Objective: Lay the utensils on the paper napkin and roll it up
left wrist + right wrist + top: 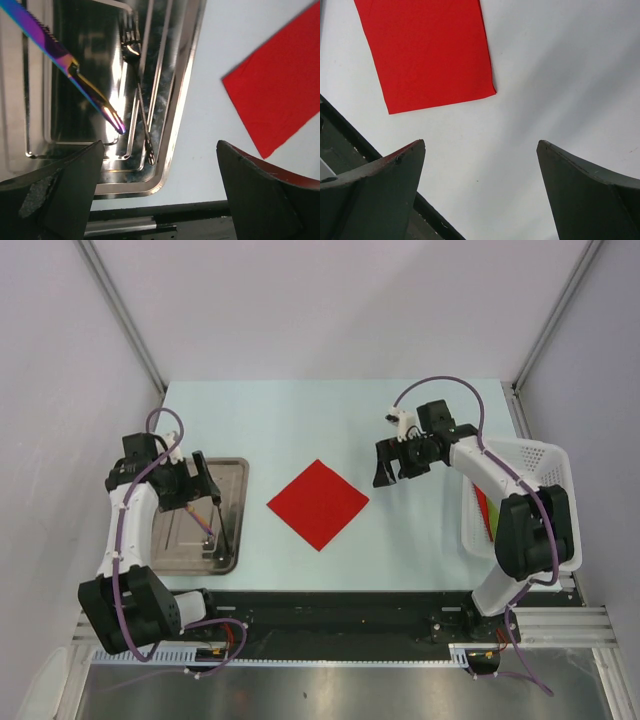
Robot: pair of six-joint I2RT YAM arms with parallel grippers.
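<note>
The knife is at a slant to my open fingers. I need to lower my left gripper into the tray next and turn it until the fingers are on both sides of the iridescent knife's handle (199,520) (93,92).
The red paper napkin (318,504) lies flat and open as a diamond at the table's middle; it also shows in the left wrist view (275,95) and the right wrist view (430,50). A dark fork (139,90) and an iridescent knife (65,60) lie in the metal tray (175,540) on the left; in the top view they appear as thin dark pieces (218,525). My left gripper (205,485) hovers over the tray, open and empty (160,145). My right gripper (392,468) is open and empty (481,145) above bare table, just right of the napkin.
A white perforated basket (545,465) stands at the right edge, with green and red items (483,510) inside. The tray's rim (175,125) sits close to the table's near edge, where a black rail (330,605) runs.
</note>
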